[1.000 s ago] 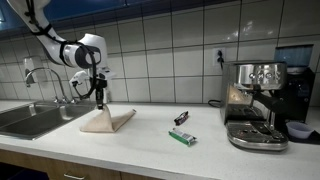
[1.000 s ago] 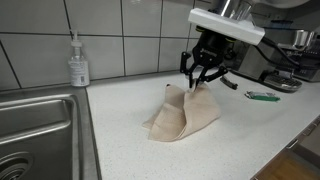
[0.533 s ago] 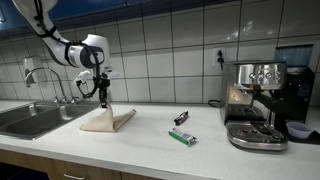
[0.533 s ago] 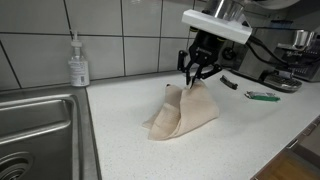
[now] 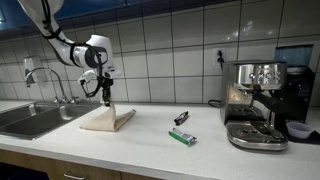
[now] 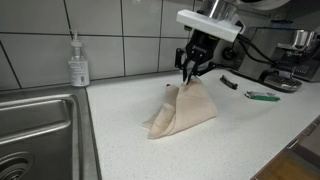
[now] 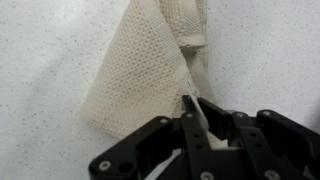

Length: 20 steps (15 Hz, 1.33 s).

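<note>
The cloth's raised corner is held above the counter. I will next ease my gripper down and toward the tiled wall, over the cloth's wall-side fold (image 6: 171, 92), to release it.
A beige woven cloth (image 5: 107, 120) lies on the white counter, pulled up into a tent shape; it also shows in the other exterior view (image 6: 180, 115) and in the wrist view (image 7: 140, 70). My gripper (image 5: 105, 98) is shut on the cloth's upper edge and holds it lifted above the counter, as both exterior views show (image 6: 190, 76). In the wrist view the fingers (image 7: 195, 112) pinch a thin fold of the cloth between them. The rest of the cloth hangs down and rests on the counter.
A steel sink (image 6: 35, 125) with a tap (image 5: 45, 78) lies beside the cloth. A soap bottle (image 6: 78, 62) stands by the tiled wall. A green-and-white item (image 5: 182, 137) and a small black item (image 5: 181, 118) lie further along. An espresso machine (image 5: 255, 105) stands at the far end.
My gripper has moved a little sideways with the cloth's edge in it, drawing the top of the cloth along.
</note>
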Tool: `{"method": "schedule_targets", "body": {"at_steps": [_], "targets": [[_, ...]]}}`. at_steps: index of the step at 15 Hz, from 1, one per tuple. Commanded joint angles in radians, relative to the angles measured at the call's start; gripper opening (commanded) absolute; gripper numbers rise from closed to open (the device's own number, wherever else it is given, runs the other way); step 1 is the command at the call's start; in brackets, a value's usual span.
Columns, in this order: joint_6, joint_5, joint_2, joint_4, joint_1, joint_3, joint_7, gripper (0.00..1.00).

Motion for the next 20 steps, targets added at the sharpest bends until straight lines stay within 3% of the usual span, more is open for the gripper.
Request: {"method": "schedule_targets", "body": {"at_steps": [1,20], "targets": [[-0.029,-0.029,0.03,0.057,0.002,-0.014,0.055,0.02],[-0.039,-0.067,0.119,0.15,0.014,-0.05,0.2,0.02]]}}
